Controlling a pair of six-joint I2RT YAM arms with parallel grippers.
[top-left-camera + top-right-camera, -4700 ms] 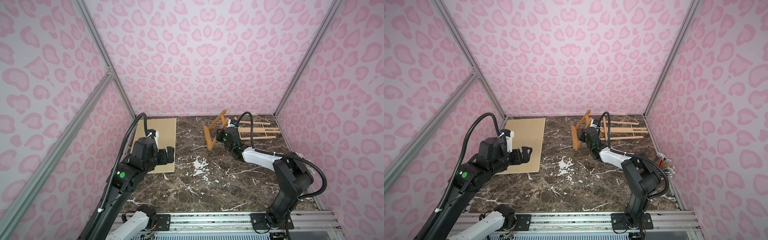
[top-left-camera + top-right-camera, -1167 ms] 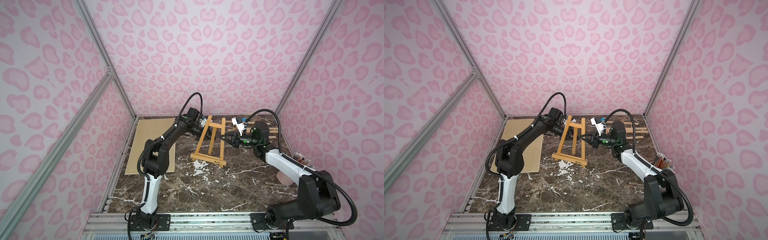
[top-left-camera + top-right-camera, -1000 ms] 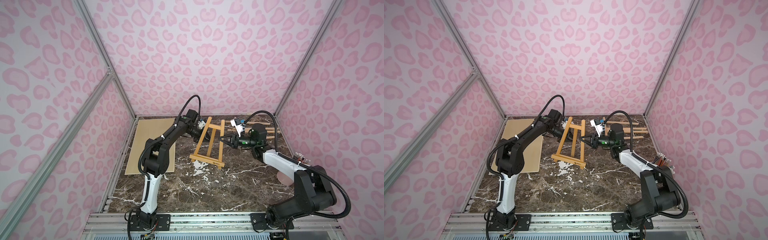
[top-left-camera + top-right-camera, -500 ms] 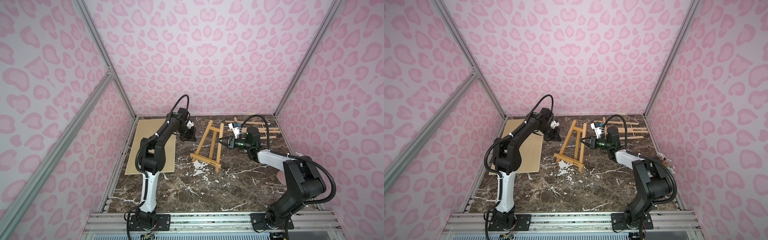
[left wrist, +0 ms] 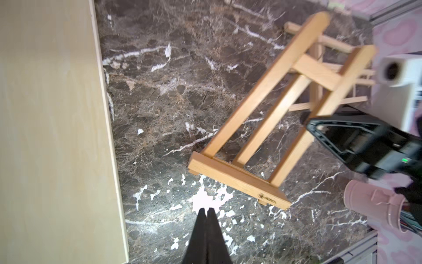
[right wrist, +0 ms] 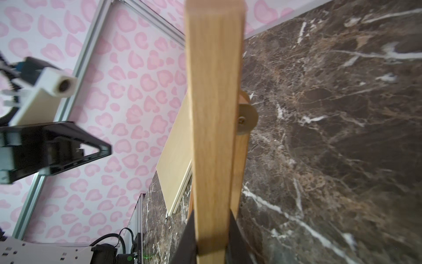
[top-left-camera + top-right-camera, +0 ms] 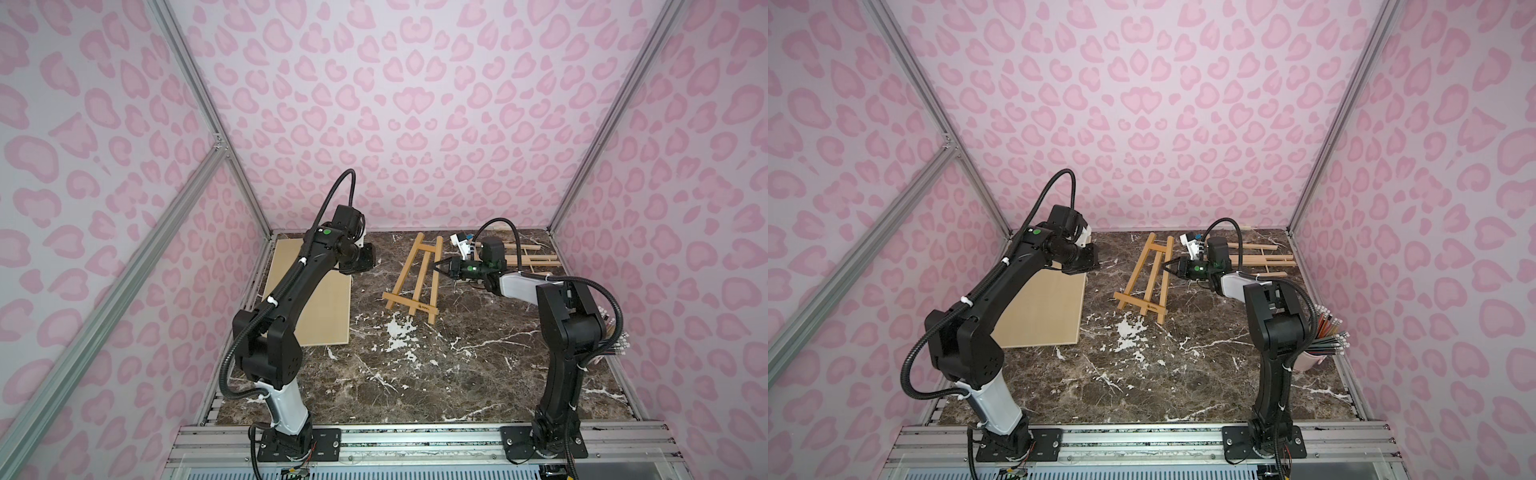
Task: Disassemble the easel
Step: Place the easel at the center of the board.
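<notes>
My right gripper next lowers the easel (image 7: 415, 276) outward onto the marble and releases the easel's side bar, as bare marble lies below and slightly outward.
The wooden easel (image 7: 415, 276) (image 7: 1144, 278) is held aslant at the middle of the back of the marble table, its top raised, ledge end toward the front. My right gripper (image 7: 436, 266) (image 7: 1165, 266) is shut on its right side rail, about halfway along. In the right wrist view that rail (image 6: 214, 102) runs between the black fingers (image 6: 189, 240), and a round knob (image 6: 247, 116) shows behind it. My left gripper (image 7: 368, 262) (image 7: 1093, 261) hangs to the easel's left, shut and empty. Its fingertips (image 5: 206, 211) are pressed together above bare marble.
A pale wooden board (image 7: 311, 291) (image 5: 50, 114) lies flat at the left. A second wooden easel lies at the back right behind the right arm. A pink cup of pencils (image 7: 1316, 353) (image 5: 374, 205) stands by the right wall.
My left gripper has drawn away from the easel's top, leftward toward the board. The easel has tipped down lower, the right gripper keeping its hold on the rail.
</notes>
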